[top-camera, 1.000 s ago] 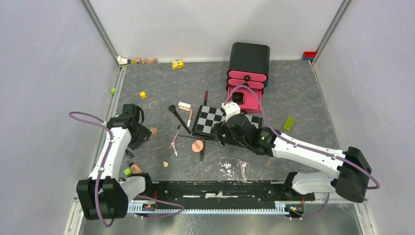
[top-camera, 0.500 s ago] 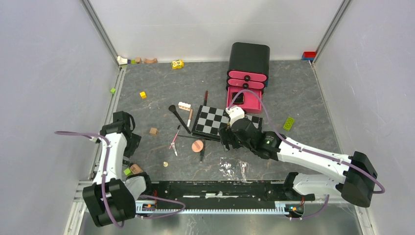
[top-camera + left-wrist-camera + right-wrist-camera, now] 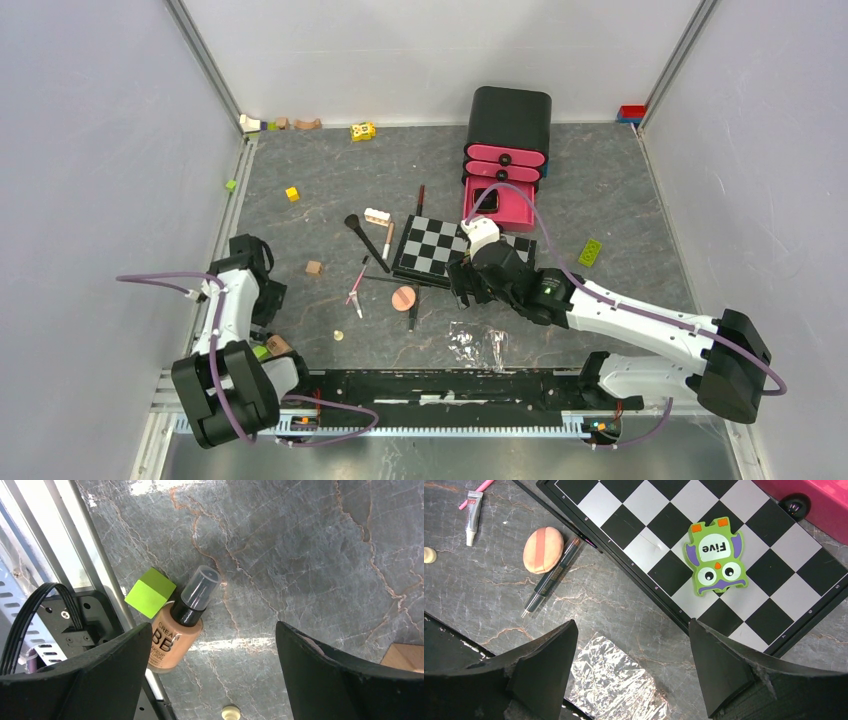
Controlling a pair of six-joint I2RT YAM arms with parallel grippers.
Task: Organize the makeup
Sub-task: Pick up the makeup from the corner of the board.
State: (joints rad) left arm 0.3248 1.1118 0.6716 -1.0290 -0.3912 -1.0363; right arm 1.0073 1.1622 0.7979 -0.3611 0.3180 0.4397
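Note:
My left gripper should go down around the black pump [image 3: 260, 336] [image 3: 187, 614] and close there, because the BB cream bottle's neck is below, between my open fingers.
A peach BB cream bottle [image 3: 172, 640] with a black pump lies at the table's near left, touching a lime block [image 3: 150, 592]. My left gripper [image 3: 212, 645] hangs open above it, the bottle close to its left finger. My right gripper [image 3: 633, 640] is open and empty over crumpled foil by the chequered board [image 3: 704, 535]. Left of it lie a round peach puff [image 3: 543, 550], a dark pencil [image 3: 551, 577] and a small tube [image 3: 472, 517]. The black brush [image 3: 364, 237] and pink pencil [image 3: 358, 283] lie further left. A black compact [image 3: 487, 201] sits in the open pink drawer.
The black and pink drawer unit [image 3: 508, 140] stands at the back. A green owl block [image 3: 716, 557] lies on the board. Crumpled foil [image 3: 616, 680] lies under my right gripper. A brown block [image 3: 314, 268], a cream pawn [image 3: 230, 712] and small toy blocks are scattered about.
My left arm has drawn back toward the near left edge, over the bottle. My right gripper has shifted slightly right and nearer. The left stays open, and the right is opening.

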